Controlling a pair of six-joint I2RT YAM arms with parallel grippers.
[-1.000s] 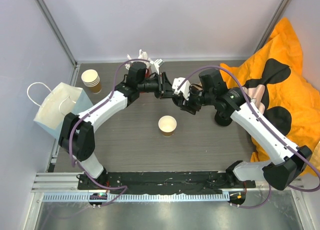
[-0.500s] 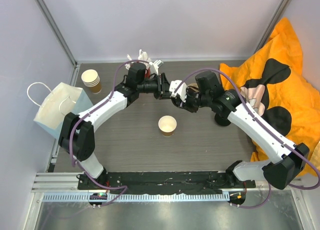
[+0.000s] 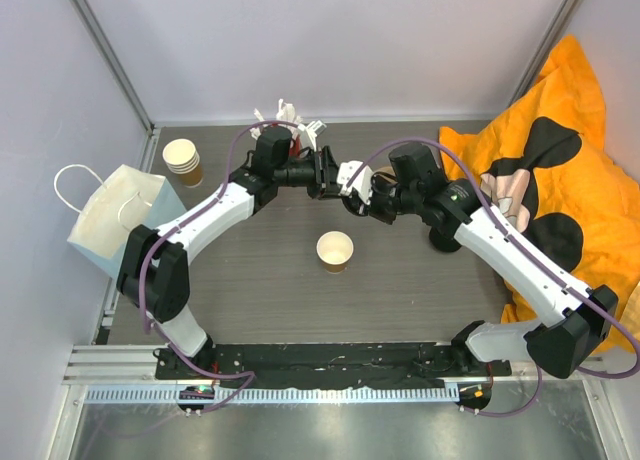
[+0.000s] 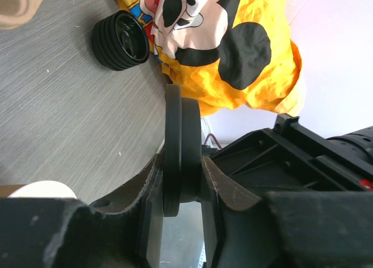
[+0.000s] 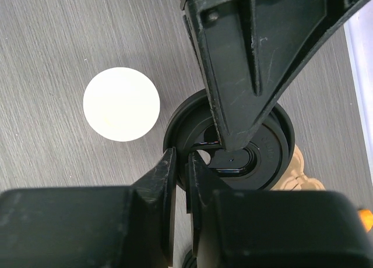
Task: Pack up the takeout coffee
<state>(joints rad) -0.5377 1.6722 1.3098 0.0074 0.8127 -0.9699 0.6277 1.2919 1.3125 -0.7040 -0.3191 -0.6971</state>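
The cup's opening (image 3: pixel 335 247) (image 5: pixel 121 104) is still uncovered and lies below my right gripper toward my base. Next, my right gripper will move back and down to release the black lid onto it.
The takeout coffee, a tan paper cup (image 3: pixel 335 250) with a white inside (image 5: pixel 121 103), stands open on the table below both grippers. Above it the arms meet. My left gripper (image 3: pixel 333 177) (image 4: pixel 182 163) is shut on a black lid (image 4: pixel 180 122), which shows edge-on between its fingers. My right gripper (image 3: pixel 359 196) (image 5: pixel 180 160) is shut on the rim of the same lid (image 5: pixel 274 154), opposite the left gripper's finger (image 5: pixel 250 58). The lid hangs in the air, to the right of the cup in the right wrist view.
A stack of black lids (image 4: pixel 120 41) (image 3: pixel 443 238) sits by the orange cartoon cloth (image 3: pixel 560 180). A white paper bag (image 3: pixel 112 218) and stacked tan cups (image 3: pixel 182 161) are at the left. A red cup of white sticks (image 3: pixel 285 120) stands at the back.
My right arm has moved left to the left gripper, and its fingers have closed on the lid's rim. The left gripper has kept its hold. The cup has not moved.
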